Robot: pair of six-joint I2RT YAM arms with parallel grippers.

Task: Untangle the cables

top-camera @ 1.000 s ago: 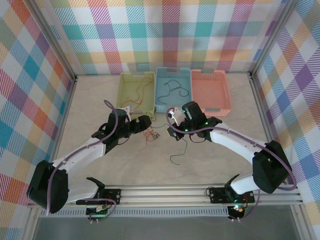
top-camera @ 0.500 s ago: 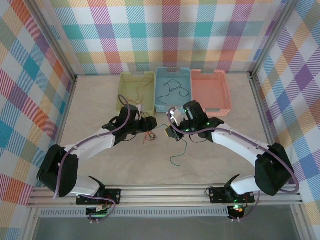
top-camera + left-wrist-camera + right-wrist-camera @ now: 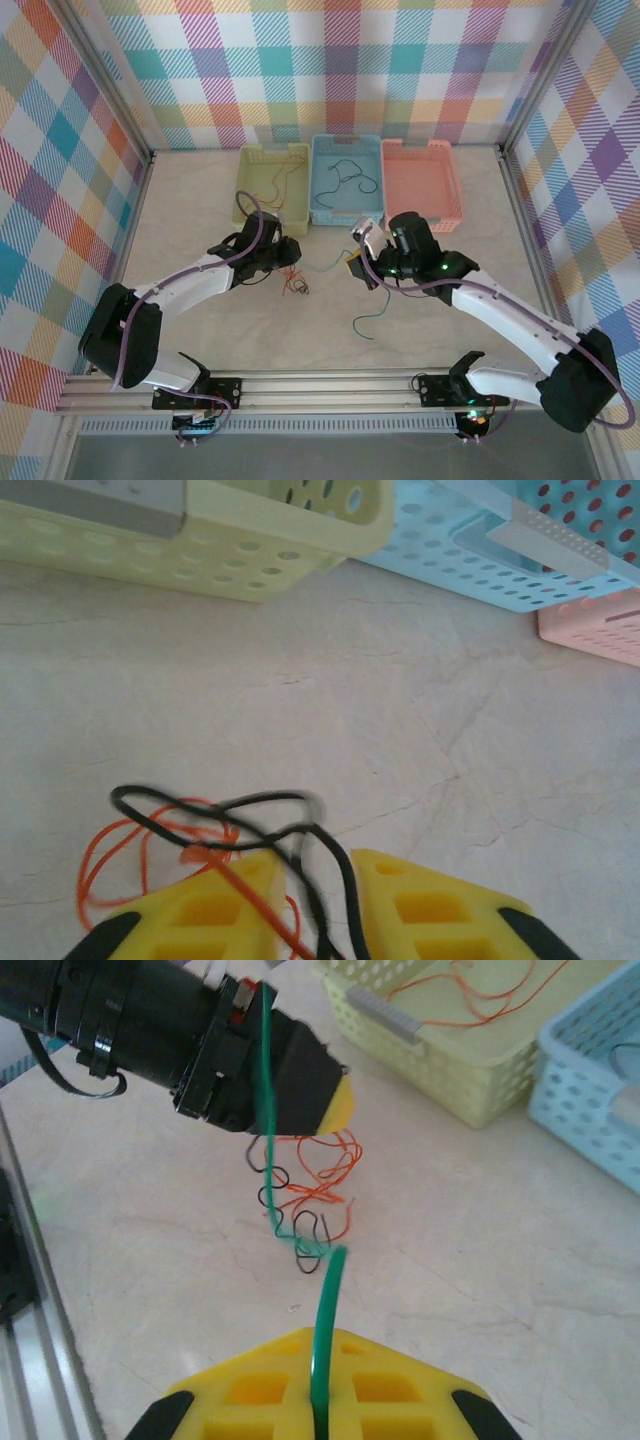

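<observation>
I will first carry the green cable away from my base with my right gripper, to release it over the pink basket [image 3: 421, 183].
A small tangle of cables [image 3: 297, 286] lies on the table between my two grippers, with thin orange and black loops [image 3: 312, 1196]. My left gripper [image 3: 289, 254] hovers just behind it. Its yellow fingers [image 3: 318, 868] stand a narrow gap apart, and a black cable [image 3: 250, 800] and an orange cable [image 3: 100, 852] run between them. My right gripper [image 3: 320, 1345] is shut on a green cable [image 3: 327, 1295]. That cable runs in a slack bend past the tangle and up across the left gripper. Its loose end [image 3: 366, 322] trails on the table below the right gripper [image 3: 356, 268].
Three baskets stand in a row at the back: a yellow-green one [image 3: 246, 190] with orange cables in it, a blue one [image 3: 318, 180] with black cables, and a pink one [image 3: 452, 190]. Checked walls enclose the table. A metal rail [image 3: 330, 385] runs along the near edge.
The left gripper's jaws have narrowed around the tangle's strands. The right gripper has drawn back to the right with the green cable, and the cable's loose end has slid right.
</observation>
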